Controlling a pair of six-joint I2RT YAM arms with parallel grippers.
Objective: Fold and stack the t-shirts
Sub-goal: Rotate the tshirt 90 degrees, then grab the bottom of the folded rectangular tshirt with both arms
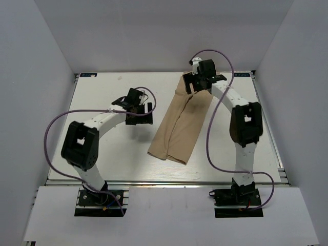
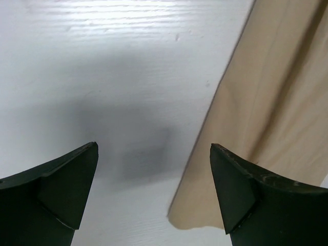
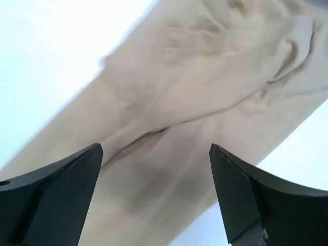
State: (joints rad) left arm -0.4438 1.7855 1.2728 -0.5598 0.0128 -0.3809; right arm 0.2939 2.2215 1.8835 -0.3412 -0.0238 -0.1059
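Next, my left gripper moves back and down onto the folded tan t-shirt's near corner point(image 1: 150, 151) point(image 2: 177, 219) on its own side, since its open fingers still hang mostly over bare table.
The tan t-shirt point(image 1: 177, 125) lies folded lengthwise into a long strip, running diagonally from the far right to the middle of the white table point(image 1: 102, 148). My left gripper point(image 1: 146, 114) hangs open beside the strip's left edge. In the left wrist view, the left gripper point(image 2: 154, 147) has bare table between its fingers, and the t-shirt point(image 2: 266, 97) with its near corner sits under the right finger. My right gripper point(image 1: 198, 83) stands open above the shirt's far end. In the right wrist view, the right gripper point(image 3: 156, 148) has wrinkled t-shirt point(image 3: 195, 77) fabric below it, and nothing is gripped.
White walls point(image 1: 41, 77) box the table in on the left, back and right. A metal rail point(image 1: 169, 182) runs along the near edge by the arm bases. Purple cables point(image 1: 51, 128) loop off both arms.
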